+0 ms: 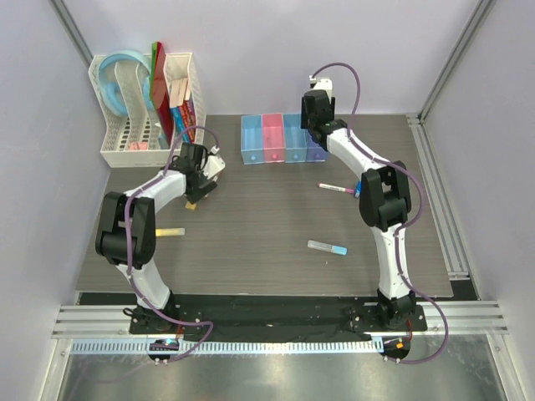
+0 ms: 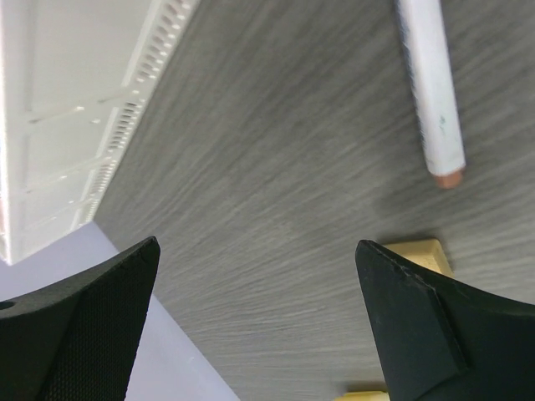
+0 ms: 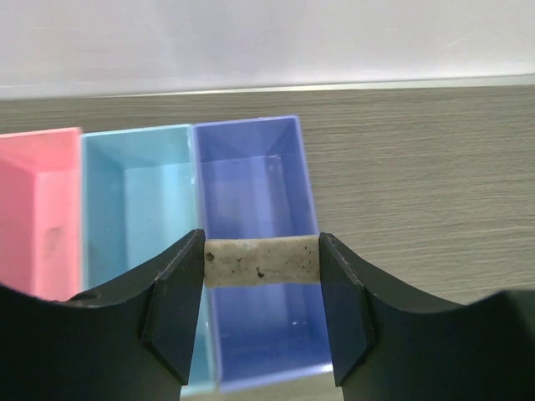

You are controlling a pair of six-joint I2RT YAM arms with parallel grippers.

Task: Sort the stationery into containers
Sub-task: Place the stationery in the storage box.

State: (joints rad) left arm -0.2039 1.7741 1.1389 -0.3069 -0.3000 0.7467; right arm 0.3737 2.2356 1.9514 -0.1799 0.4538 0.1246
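Observation:
The violet-blue bin is open and empty below my right gripper, so my right gripper should go down toward the middle of the bin and let go of the speckled off-white block (image 3: 262,261).
The containers are four joined bins at the back: light blue (image 1: 252,138), pink (image 1: 273,138), light blue (image 1: 292,138) and violet-blue (image 1: 316,150). My right gripper (image 3: 262,263) is shut on a short, speckled off-white block (image 3: 262,261), hanging above the violet-blue bin (image 3: 255,188). My left gripper (image 2: 257,246) stands open, low over the table, with nothing between its fingers. A tan piece (image 2: 418,251) lies just beside its right finger (image 2: 435,326). A white stick with an orange tip (image 2: 435,92) lies beyond. On the table lie a purple pen (image 1: 338,189), a grey stick with a light-blue tip (image 1: 326,247) and a yellowish stick (image 1: 170,231).
A white mesh rack (image 1: 150,117) with books and folders stands at the back left, close to my left gripper; its wall (image 2: 67,125) fills the left of the left wrist view. A metal rail (image 1: 439,209) runs along the table's right edge.

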